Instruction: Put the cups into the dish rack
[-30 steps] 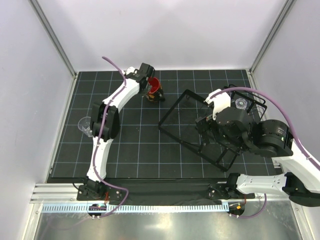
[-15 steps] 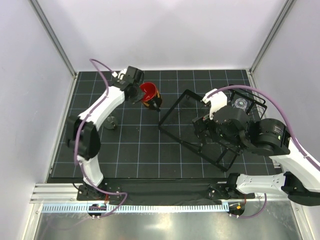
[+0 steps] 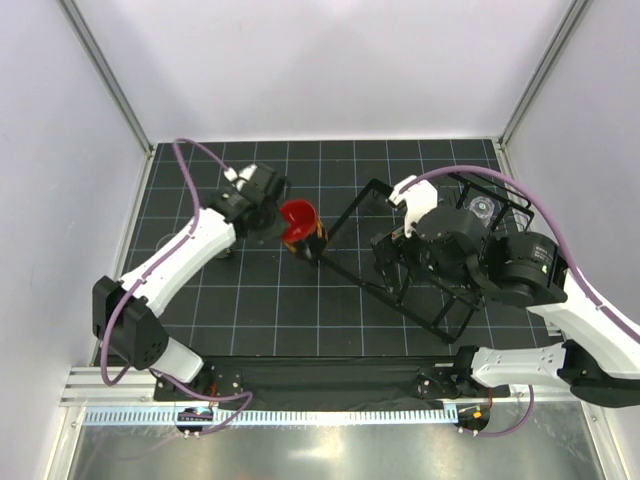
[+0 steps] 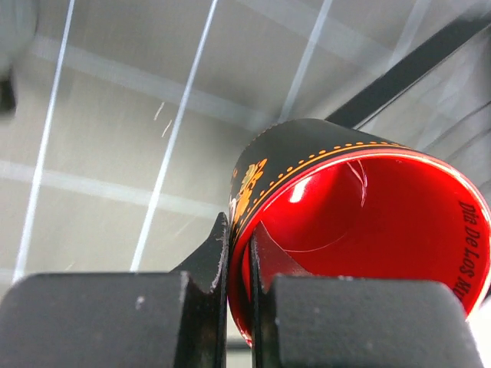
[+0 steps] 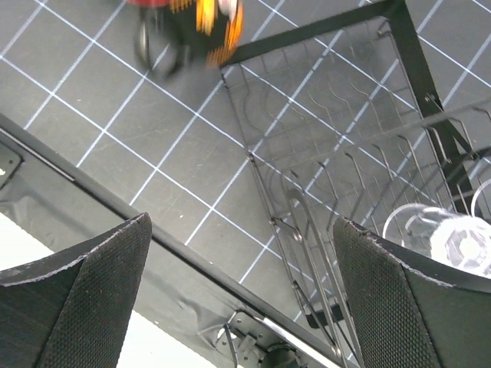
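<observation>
My left gripper should next pull the mug (image 3: 301,222) back and down to let go of it, because bare mat clear of the rack is below and back from the gripper.
The mug (image 3: 301,222), red inside and black with an orange print outside, hangs tilted over the mat by the dish rack's left corner. My left gripper (image 3: 281,220) is shut on its rim, one finger inside and one outside (image 4: 239,264); the mug (image 4: 360,222) fills that view. The black wire dish rack (image 3: 345,275) lies at centre right, with one clear cup (image 3: 483,207) at its far right end. My right gripper (image 3: 392,268) hovers open over the rack (image 5: 337,146) with nothing between its fingers (image 5: 84,291). That cup (image 5: 453,239) shows beside the right finger.
Another clear cup (image 3: 226,250) stands on the mat at left, mostly hidden under my left forearm. The black gridded mat (image 3: 270,310) is walled by white panels. The mat's near edge and a metal rail (image 5: 192,253) lie below the right gripper.
My left arm has carried the mug from the far side of the mat toward the near side, up to the rack's left corner. The right gripper has drifted a little left, still open.
</observation>
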You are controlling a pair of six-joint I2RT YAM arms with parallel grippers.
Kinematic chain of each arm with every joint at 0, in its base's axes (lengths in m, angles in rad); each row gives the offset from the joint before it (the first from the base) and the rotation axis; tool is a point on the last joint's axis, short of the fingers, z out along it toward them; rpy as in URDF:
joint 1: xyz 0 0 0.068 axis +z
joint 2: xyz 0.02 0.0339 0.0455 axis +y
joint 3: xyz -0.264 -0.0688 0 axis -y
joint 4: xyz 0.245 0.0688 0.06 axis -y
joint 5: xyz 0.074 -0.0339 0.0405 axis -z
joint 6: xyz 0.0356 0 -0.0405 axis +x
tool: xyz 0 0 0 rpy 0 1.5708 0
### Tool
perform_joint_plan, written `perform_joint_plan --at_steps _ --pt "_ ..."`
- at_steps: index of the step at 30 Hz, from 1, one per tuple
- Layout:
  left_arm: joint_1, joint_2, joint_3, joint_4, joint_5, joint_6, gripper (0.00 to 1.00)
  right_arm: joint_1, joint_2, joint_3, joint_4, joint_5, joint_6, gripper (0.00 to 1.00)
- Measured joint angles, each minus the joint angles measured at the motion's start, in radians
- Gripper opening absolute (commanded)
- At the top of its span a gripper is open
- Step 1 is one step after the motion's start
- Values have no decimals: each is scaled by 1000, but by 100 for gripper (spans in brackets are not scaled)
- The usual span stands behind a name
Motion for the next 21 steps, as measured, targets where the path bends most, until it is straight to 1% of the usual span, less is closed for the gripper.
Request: perform_joint_plan --at_steps 4,6,12,16,21 --pt "-126 -3 -77 -104 -55 -3 0 0 34 28 25 -34 -14 100" --pt "-165 -19 -128 -129 -65 -4 0 0 63 40 38 -62 -24 100" --pt "-171 -182 -331 -129 -101 -19 0 -1 175 54 90 -149 -27 100" --pt "-172 -286 -441 -105 -105 -43 0 0 197 32 144 -236 -27 100" --pt "-174 -322 -544 -61 -107 -86 0 0 227 33 200 -309 -27 100"
